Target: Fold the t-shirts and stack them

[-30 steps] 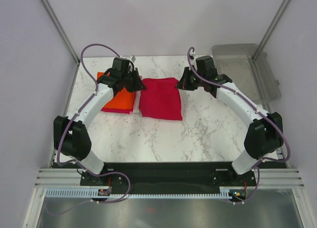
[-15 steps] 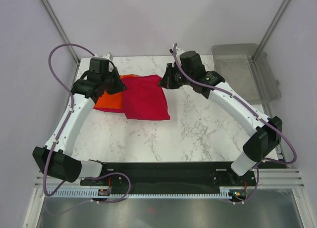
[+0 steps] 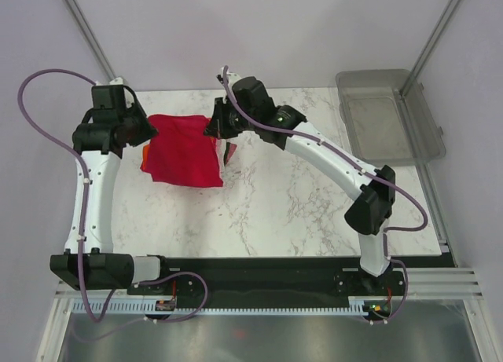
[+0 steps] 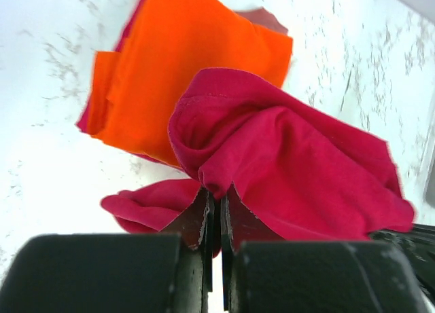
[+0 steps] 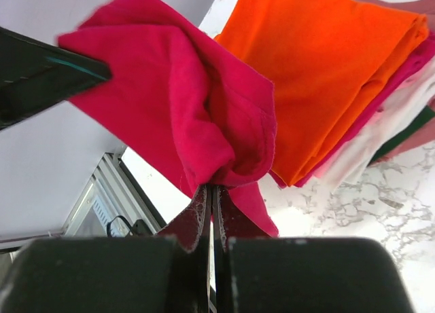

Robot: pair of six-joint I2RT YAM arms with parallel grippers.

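Note:
The folded crimson t-shirt (image 3: 185, 148) still hangs above the stack. So my left gripper lowers the crimson t-shirt's edge outward over the bright orange t-shirt next, then releases the edge.
A folded crimson t-shirt (image 3: 185, 148) hangs between both grippers above the stack of t-shirts at the table's back left. My left gripper (image 3: 145, 128) is shut on its left edge, cloth (image 4: 285, 157) bunched at the tips. My right gripper (image 3: 216, 129) is shut on its right edge, the cloth (image 5: 197, 116) draped over the jaws. Below lies the stack, topped by a bright orange t-shirt (image 5: 326, 62) (image 4: 163, 62), with pink, white and dark red folded edges (image 5: 401, 123) under it. In the top view only a sliver of orange (image 3: 146, 151) shows.
A clear grey plastic bin (image 3: 389, 115) stands at the back right corner. The marble table (image 3: 299, 205) stretches in front of the stack. Frame posts rise at both back corners, and purple cables loop over each arm.
Both arms have carried the crimson t-shirt leftward from the table's middle until it hangs over the orange-topped stack. Both grips have stayed shut.

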